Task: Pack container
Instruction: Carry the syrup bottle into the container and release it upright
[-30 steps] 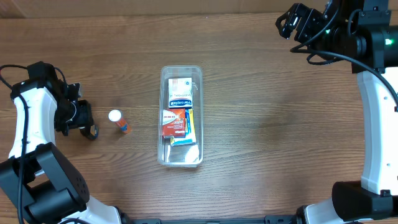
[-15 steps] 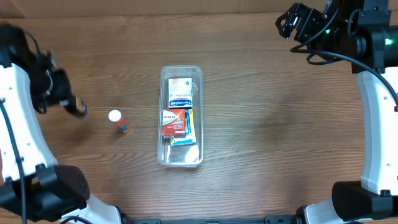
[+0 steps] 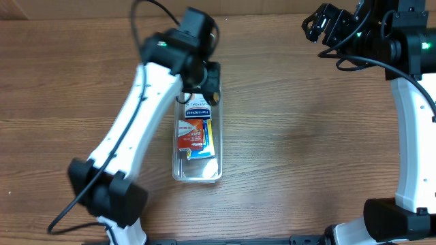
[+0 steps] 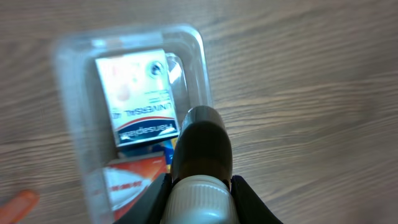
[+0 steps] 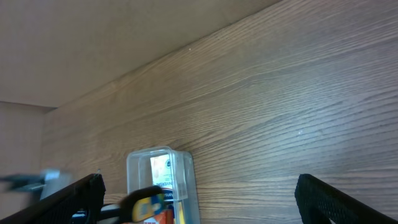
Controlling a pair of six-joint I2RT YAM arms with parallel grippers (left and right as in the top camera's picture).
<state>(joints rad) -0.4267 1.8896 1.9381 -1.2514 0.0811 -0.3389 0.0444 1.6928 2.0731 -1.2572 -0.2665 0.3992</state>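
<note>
The left gripper will next move down into the gap (image 4: pixel 185 90) beside the white and blue box and let go of the dark bottle (image 4: pixel 201 146), because that empty part of the container is below the left gripper.
The clear plastic container (image 3: pixel 198 178) lies lengthwise at the table's middle and holds a white and blue box (image 3: pixel 199 109) and a red box (image 3: pixel 191 135). It also shows in the left wrist view (image 4: pixel 200 56) and the right wrist view (image 5: pixel 134 163). My left gripper (image 3: pixel 197 83) is over the container's far end, shut on a dark bottle (image 4: pixel 201 146) with a white ribbed cap. The bottle hangs above the container's right rim. In the right wrist view the bottle (image 5: pixel 146 202) shows a yellow label. My right gripper (image 3: pixel 320 24) is open and empty, high at the far right.
An orange-tipped thing (image 4: pixel 18 202) lies on the wood left of the container in the left wrist view. My left arm (image 3: pixel 129 136) crosses the table's left half in the overhead view. The table's far edge meets a brown wall (image 5: pixel 93 43).
My left arm swung from the far left of the table over to the container's far end, carrying the bottle. The small white-capped tube is now hidden under the arm. The right arm has not moved.
</note>
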